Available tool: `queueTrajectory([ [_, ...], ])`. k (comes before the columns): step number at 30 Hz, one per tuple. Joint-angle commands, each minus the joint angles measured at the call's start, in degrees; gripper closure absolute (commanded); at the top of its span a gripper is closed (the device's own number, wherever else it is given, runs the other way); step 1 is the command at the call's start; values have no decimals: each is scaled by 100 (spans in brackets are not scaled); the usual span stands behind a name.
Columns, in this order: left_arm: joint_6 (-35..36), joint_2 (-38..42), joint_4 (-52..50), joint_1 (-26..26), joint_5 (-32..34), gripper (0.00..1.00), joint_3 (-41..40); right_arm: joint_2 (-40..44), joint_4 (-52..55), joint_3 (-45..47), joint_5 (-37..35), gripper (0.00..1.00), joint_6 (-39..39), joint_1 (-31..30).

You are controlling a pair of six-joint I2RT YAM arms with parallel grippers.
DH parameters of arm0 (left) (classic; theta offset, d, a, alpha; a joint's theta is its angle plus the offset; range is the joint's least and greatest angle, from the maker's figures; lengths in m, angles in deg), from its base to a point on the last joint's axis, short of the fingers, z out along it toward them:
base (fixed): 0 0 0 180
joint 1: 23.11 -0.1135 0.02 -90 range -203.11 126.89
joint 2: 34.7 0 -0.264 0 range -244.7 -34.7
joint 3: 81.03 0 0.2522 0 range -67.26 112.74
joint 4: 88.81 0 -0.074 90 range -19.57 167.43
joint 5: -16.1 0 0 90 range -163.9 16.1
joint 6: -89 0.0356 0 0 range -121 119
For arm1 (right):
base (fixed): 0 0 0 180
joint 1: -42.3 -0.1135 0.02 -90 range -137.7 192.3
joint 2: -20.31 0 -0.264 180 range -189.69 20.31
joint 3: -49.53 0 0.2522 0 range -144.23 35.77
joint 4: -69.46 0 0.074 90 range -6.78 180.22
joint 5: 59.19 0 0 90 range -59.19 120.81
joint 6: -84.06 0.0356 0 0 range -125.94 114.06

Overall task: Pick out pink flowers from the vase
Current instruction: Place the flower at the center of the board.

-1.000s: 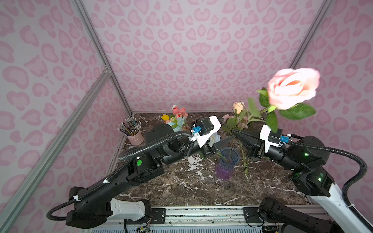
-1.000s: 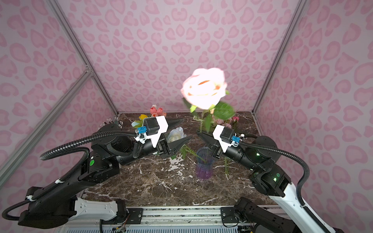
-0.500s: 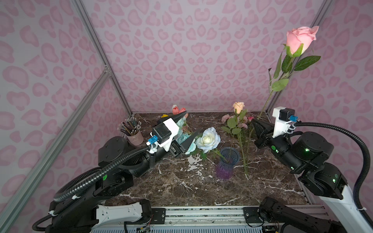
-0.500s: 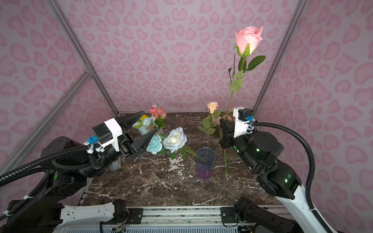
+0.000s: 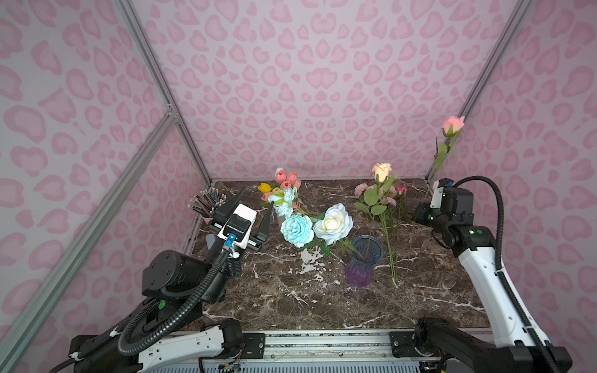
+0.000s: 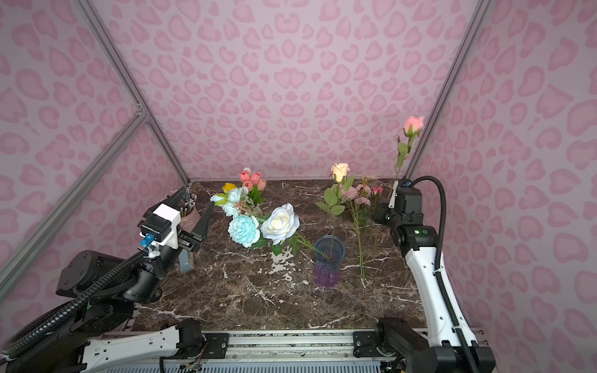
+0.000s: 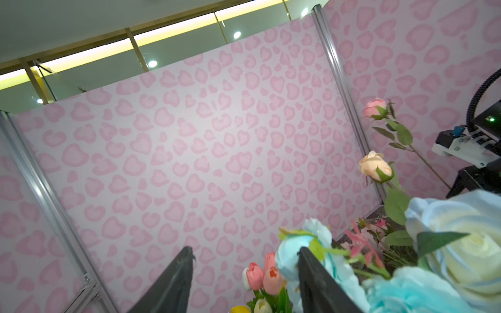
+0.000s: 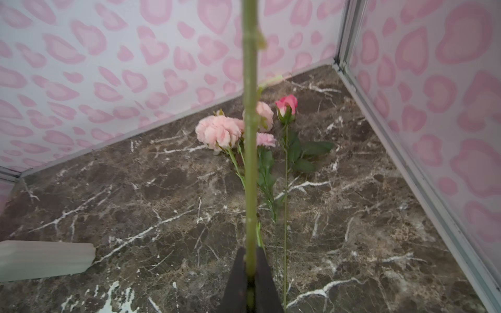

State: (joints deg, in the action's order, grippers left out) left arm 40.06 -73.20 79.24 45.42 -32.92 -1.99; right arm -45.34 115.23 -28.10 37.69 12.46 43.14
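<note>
I will next move my right gripper down, lay the rose over the stems of the lying pink flowers (image 5: 393, 233) and let it go, because pink blooms are gathered there.
My right gripper (image 8: 250, 260) is shut on the green stem of a pink rose (image 5: 453, 124), holding it upright at the far right corner. Its bloom (image 6: 413, 123) stands high against the wall. Below it, several pink flowers (image 8: 219, 131) and a magenta rosebud (image 8: 286, 103) lie on the marble. The purple glass vase (image 5: 363, 264) stands mid-table with a white rose (image 5: 334, 222) and a blue bloom (image 5: 297, 231) leaning out to the left. My left gripper (image 5: 255, 206) is open and empty, left of those blooms. Salmon-pink tulips (image 7: 261, 275) show between its fingers, farther back.
A peach rose (image 5: 381, 171) rises beside the lying pink flowers. The tulip bunch (image 5: 287, 179) with a yellow tulip and blue blooms stands at the back. A cup of pencils (image 5: 205, 206) sits at the far left edge. Patterned walls enclose three sides.
The right arm has carried the pink rose from above the vase back to the far right corner and lower. The left arm has drawn back to the left, away from the vase.
</note>
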Motion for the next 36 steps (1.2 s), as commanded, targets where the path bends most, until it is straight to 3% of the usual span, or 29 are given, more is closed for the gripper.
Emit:
queueTrajectory([
  [1, 39, 486, 155, -7, 740, 37, -404, -392, -444, 180, 443, 100, -297, 38],
  [8, -1041, 1772, -996, -6, 1075, 36, -1193, -1220, -347, 446, 383, 100, -903, -112],
  [13, -2318, 2005, -1992, -7, 661, 35, -1884, -1826, -308, 470, -14, 100, -1108, -318],
  [19, -3112, 2223, -2307, -7, 310, 35, -2557, -2763, -28, -68, -213, 100, -1056, -321],
  [28, -2913, 2620, -1995, -7, 227, 34, -3034, -3689, -37, -336, -511, 88, -1066, -290],
  [36, -2737, 2560, -1843, -7, 201, 34, -3109, -3656, -100, -325, -732, 69, -1039, -433],
])
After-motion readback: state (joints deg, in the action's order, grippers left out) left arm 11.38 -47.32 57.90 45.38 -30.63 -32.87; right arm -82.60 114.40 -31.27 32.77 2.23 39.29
